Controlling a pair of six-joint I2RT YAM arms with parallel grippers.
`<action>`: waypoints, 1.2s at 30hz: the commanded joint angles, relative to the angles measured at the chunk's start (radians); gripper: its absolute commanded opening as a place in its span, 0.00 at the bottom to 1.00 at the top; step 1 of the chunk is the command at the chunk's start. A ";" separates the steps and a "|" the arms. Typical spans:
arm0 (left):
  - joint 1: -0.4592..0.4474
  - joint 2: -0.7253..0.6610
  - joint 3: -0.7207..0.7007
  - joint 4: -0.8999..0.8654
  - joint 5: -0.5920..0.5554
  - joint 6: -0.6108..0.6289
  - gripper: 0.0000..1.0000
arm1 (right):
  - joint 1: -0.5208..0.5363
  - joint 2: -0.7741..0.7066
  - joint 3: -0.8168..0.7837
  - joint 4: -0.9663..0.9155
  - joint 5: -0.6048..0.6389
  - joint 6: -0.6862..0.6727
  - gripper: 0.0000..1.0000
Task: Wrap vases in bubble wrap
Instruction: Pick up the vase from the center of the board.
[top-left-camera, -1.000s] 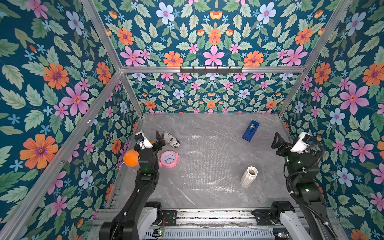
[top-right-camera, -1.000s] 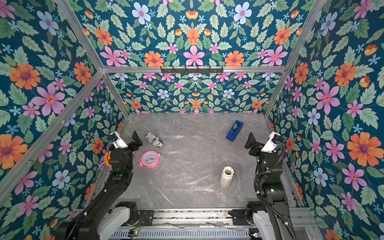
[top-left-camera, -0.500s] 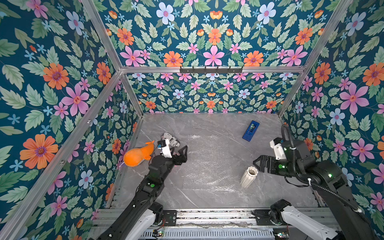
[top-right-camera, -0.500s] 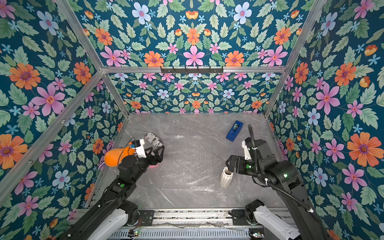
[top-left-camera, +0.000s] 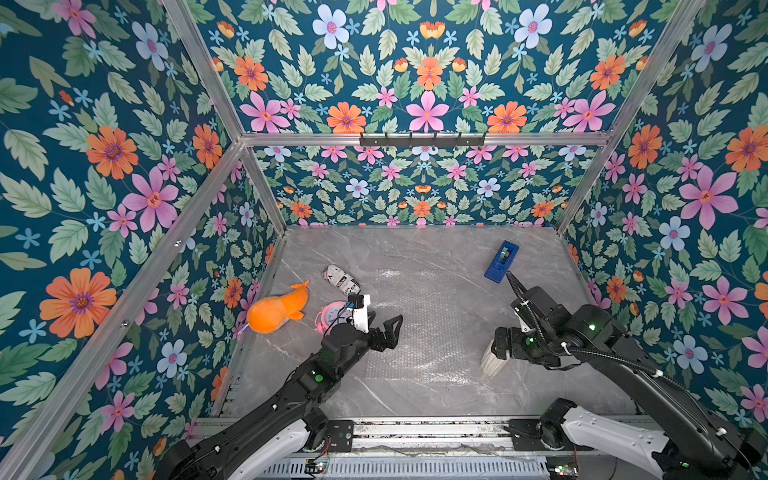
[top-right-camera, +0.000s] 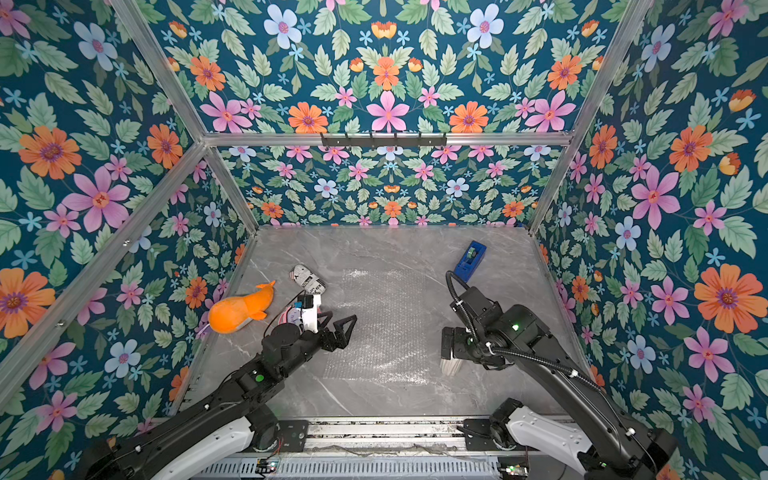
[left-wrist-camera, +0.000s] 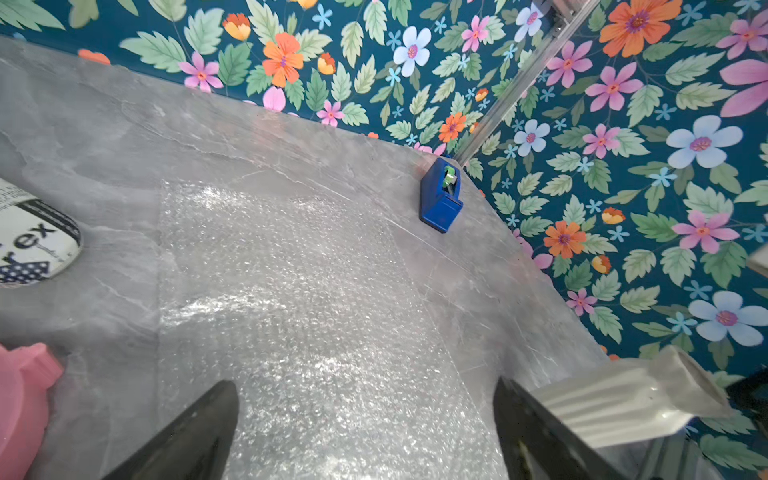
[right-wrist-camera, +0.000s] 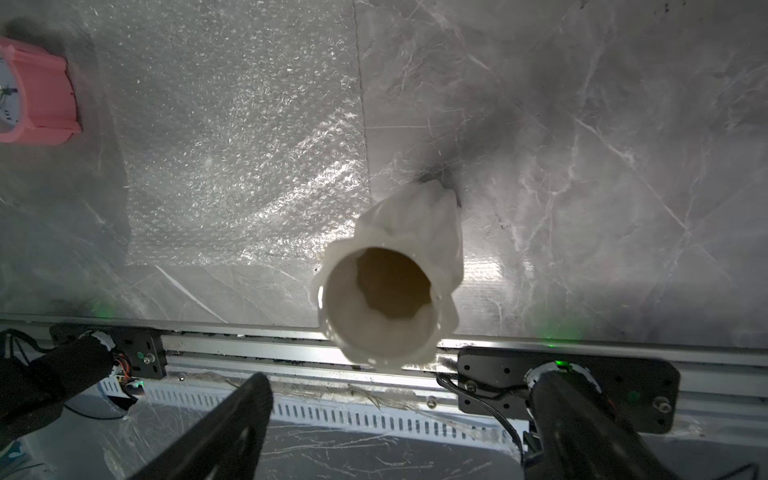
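The vase stands upright below my right gripper. I should next lower my right gripper over the vase's opening (right-wrist-camera: 386, 299) until its spread fingers are on both sides of the vase's upper body, then close it.
A cream ribbed vase (top-left-camera: 492, 365) (top-right-camera: 451, 367) stands upright on the marble floor, just off the near right corner of the bubble wrap (top-left-camera: 415, 324) (top-right-camera: 382, 324). That clear sheet lies flat in the middle. My right gripper (top-left-camera: 500, 343) (top-right-camera: 451, 343) hovers open right above the vase and hides its rim in both top views. In the right wrist view the vase mouth (right-wrist-camera: 386, 299) sits just ahead of the spread right gripper (right-wrist-camera: 399, 380). My left gripper (top-left-camera: 384, 323) (left-wrist-camera: 365, 386) is open and empty over the wrap's left edge (left-wrist-camera: 291, 291), with the vase (left-wrist-camera: 615, 399) off to its side.
An orange plush whale (top-left-camera: 278, 307), a pink alarm clock (top-left-camera: 332, 316) and a newspaper-print cylinder (top-left-camera: 341, 280) lie left of the wrap. A blue tape dispenser (top-left-camera: 501, 262) sits at the back right. Floral walls close three sides; a metal rail (right-wrist-camera: 291, 345) runs along the front.
The right arm swung in from the right wall to hover over the vase. The left arm moved from the left wall to the wrap's left edge, uncovering the plush whale. Both grippers are open.
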 joint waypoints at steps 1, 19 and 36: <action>0.000 -0.008 -0.008 0.020 0.030 -0.009 0.99 | 0.002 0.032 -0.022 0.069 0.017 0.028 0.99; -0.002 -0.051 -0.016 0.018 0.073 0.071 0.93 | 0.010 0.096 -0.181 0.193 0.038 0.073 0.84; -0.016 -0.024 0.080 -0.017 0.129 0.182 0.89 | 0.010 -0.006 -0.164 0.204 0.099 0.058 0.50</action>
